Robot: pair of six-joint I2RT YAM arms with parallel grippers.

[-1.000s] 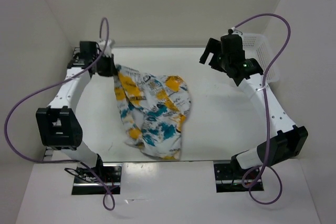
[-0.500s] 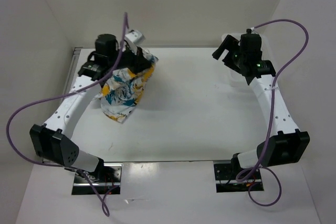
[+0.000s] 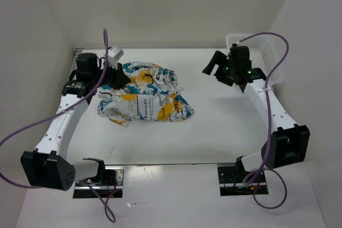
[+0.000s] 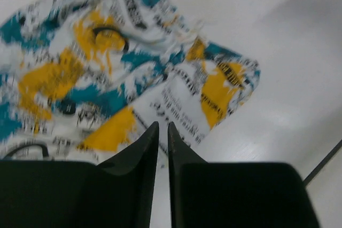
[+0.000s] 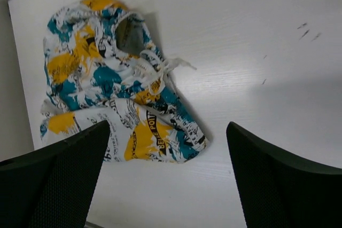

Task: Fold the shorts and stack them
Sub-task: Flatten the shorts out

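The shorts' near waistband corner (image 3: 189, 112) (image 5: 197, 145) is below my right gripper and to its left in the top view, so my right gripper should move down and back onto it next.
The shorts (image 3: 144, 97) lie crumpled in a loose heap on the white table, left of centre, with teal, yellow and black print. They also fill the upper left of the left wrist view (image 4: 123, 73) and the left of the right wrist view (image 5: 112, 94), drawstring showing. My left gripper (image 3: 118, 77) hovers over their back left edge. Its fingers (image 4: 163, 125) stand only a narrow slit apart with nothing between them. My right gripper (image 3: 212, 65) hangs at the back right, well clear of the shorts, wide open (image 5: 166, 126) and empty.
A white mesh basket (image 3: 262, 46) stands at the back right corner behind the right arm. White walls close in the table on the left, back and right. Purple cables loop from both arms.
The left arm swung the shorts up towards the back left, then dropped them in a heap on the table. Its jaws have parted slightly and let go. The right gripper shifted a little.
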